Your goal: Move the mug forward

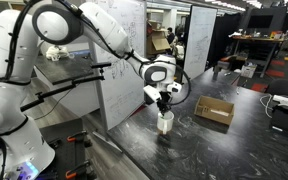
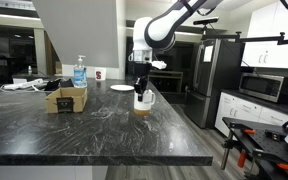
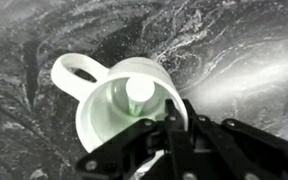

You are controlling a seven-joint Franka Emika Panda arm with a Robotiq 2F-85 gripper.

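The marble back of my gripper, toward the counter edge by my base, is clear, so I should pull the mug (image 3: pixel 114 105) back onto it and let go.
The small white mug (image 3: pixel 114 105) fills the wrist view, seen from above, with its handle toward the upper left. It shows against the dark marble counter (image 2: pixel 94 125) in both exterior views (image 1: pixel 165 123) (image 2: pixel 143 100). My gripper (image 3: pixel 174 125) comes down from above and is shut on the mug's rim, one finger inside and one outside the wall on the side away from the handle. It shows at the mug's top in both exterior views (image 1: pixel 164 104) (image 2: pixel 141 88). I cannot tell whether the mug's base touches the counter.
An open brown cardboard box (image 1: pixel 214 110) stands on the counter a little way from the mug; it shows in both exterior views (image 2: pixel 66 98). A pump bottle (image 2: pixel 80 72), a white plate (image 2: pixel 121 88) and a small cup (image 2: pixel 100 74) stand further back. A whiteboard (image 1: pixel 119 60) stands behind the counter.
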